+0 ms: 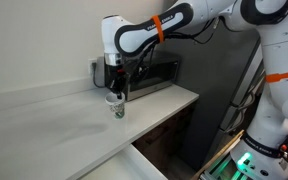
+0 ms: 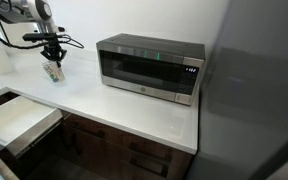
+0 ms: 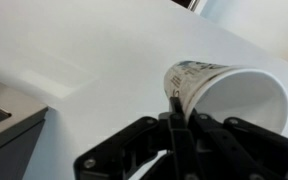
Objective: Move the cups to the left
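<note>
The cup (image 3: pixel 224 90) still hangs above the counter, so it goes outward, away from the microwave, and down to the bare white counter next. My gripper then releases the cup's rim.
The cup is a small white tapered paper cup with a green logo, seen in both exterior views (image 1: pixel 115 106) (image 2: pixel 53 73). It hangs just above the white counter (image 1: pixel 64 125), slightly tilted. My gripper (image 1: pixel 116 92) (image 2: pixel 53 60) comes down from above and is shut on the cup's rim. In the wrist view the cup (image 3: pixel 224 90) shows its open mouth, and my gripper (image 3: pixel 174 105) pinches its wall between the fingers.
A steel microwave (image 2: pixel 149 66) (image 1: pixel 149 72) stands on the counter beside the cup, against the wall. An open white drawer (image 2: pixel 14 122) juts out below the counter's front edge. A dark tall panel (image 2: pixel 254 90) closes off the counter's end.
</note>
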Controlling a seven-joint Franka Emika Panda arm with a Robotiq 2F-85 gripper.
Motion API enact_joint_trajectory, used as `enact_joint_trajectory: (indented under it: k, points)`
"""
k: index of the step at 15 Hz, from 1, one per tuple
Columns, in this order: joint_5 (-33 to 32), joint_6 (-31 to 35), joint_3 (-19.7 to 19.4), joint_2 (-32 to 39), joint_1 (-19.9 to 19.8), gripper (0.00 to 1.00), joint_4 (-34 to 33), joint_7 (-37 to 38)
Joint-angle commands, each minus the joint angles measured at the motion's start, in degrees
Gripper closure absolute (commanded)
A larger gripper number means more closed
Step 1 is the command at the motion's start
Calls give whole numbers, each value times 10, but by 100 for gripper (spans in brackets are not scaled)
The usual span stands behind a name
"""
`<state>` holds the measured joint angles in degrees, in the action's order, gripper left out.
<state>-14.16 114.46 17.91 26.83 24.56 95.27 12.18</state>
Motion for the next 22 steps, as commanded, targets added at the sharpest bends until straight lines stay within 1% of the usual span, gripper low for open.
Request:
enact_joint_trajectory:
  k: [1, 6, 11, 13, 18, 22]
  points:
    - [7, -19, -13, 94, 41, 99, -116, -15]
    - [11, -36, -23, 171, 82, 99, -228, -27]
    - [25, -88, -39, 237, 109, 99, -330, -34]
    - [28, -97, -42, 258, 113, 99, -359, -54]
    - [49, -94, -36, 299, 105, 99, -409, -138]
    - [60, -101, -40, 324, 106, 99, -446, -172]
